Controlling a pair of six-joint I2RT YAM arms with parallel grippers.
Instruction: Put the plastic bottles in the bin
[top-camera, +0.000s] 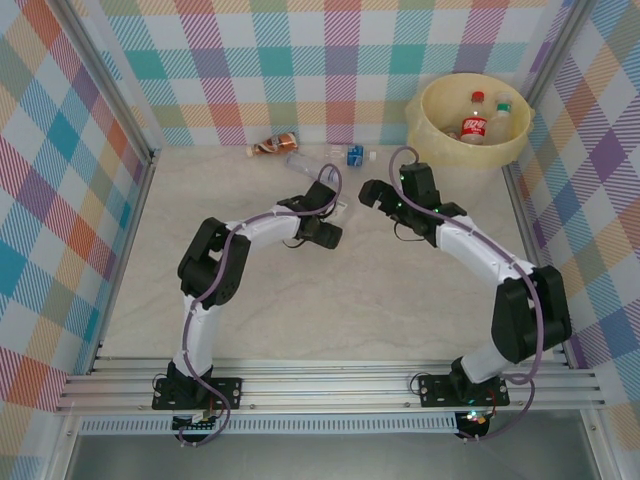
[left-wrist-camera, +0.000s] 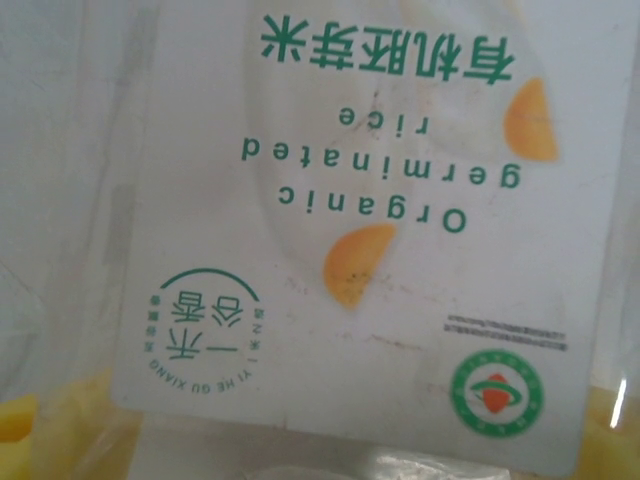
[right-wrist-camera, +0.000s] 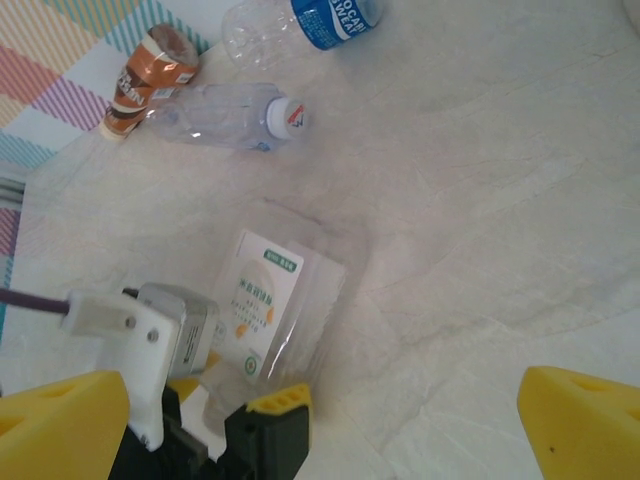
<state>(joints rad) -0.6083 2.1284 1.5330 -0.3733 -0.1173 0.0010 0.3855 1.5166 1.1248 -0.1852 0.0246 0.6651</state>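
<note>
The green-lettered bottle's loose end (right-wrist-camera: 316, 232) lies well below my open right gripper, and the other end is pinched in my left gripper, so my left gripper will next lift that loose end up between my right gripper's open fingers.
A clear plastic bottle (right-wrist-camera: 268, 295) with a white, green-lettered rice label (left-wrist-camera: 380, 250) lies on the pale table. My left gripper (top-camera: 333, 213) has its yellow fingers (right-wrist-camera: 278, 400) pressed against both sides of one end of the bottle. My right gripper (top-camera: 372, 195) hangs open just to the right, with nothing held. A brown-labelled bottle (top-camera: 275, 143), a clear white-capped one (right-wrist-camera: 215, 115) and a blue-labelled one (top-camera: 352, 155) lie at the table's far edge. The cream bin (top-camera: 440, 135) stands in the far right corner with a red-labelled bottle (top-camera: 473, 127) and a green-capped one (top-camera: 498, 115) inside.
Checked walls (top-camera: 300, 60) with metal posts close in the table at the back and on both sides. An aluminium rail (top-camera: 330, 385) runs along the near edge at the arm bases.
</note>
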